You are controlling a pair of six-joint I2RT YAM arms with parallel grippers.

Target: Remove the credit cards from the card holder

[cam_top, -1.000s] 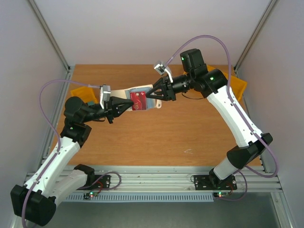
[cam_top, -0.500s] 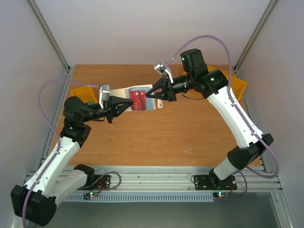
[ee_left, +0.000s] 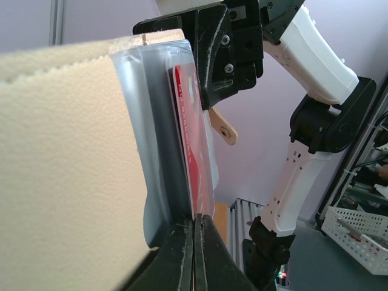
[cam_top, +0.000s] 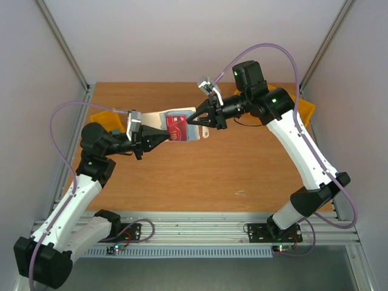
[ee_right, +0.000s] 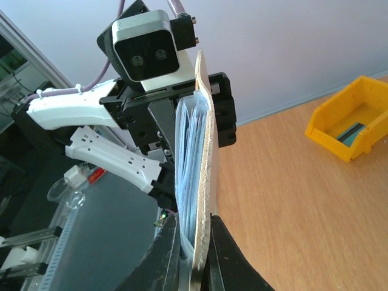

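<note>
I will next pull my right gripper away, then lower it to let go of the holder on the tabletop below, since my left gripper is clamping the red card (cam_top: 177,128).
The card holder (cam_top: 185,115) is held open in the air above the back of the table, beige outside (ee_left: 60,157) and pale blue inside (ee_left: 142,115). My right gripper (cam_top: 189,120) is shut on its right end; in the right wrist view its fingers (ee_right: 193,251) clamp the holder's edge (ee_right: 203,145). A red credit card (cam_top: 177,128) sits in a pocket. My left gripper (cam_top: 168,134) is shut on the card's near edge (ee_left: 193,151), jaws pressed together (ee_left: 197,242). The whitish-grey card is hidden.
A yellow bin (cam_top: 100,117) stands at the table's back left, also in the right wrist view (ee_right: 354,118) with a dark item inside, and another at the back right. The wooden table (cam_top: 200,176) lies below.
Both grippers keep their holds. The right wrist has shifted slightly; the card and holder have hardly moved.
</note>
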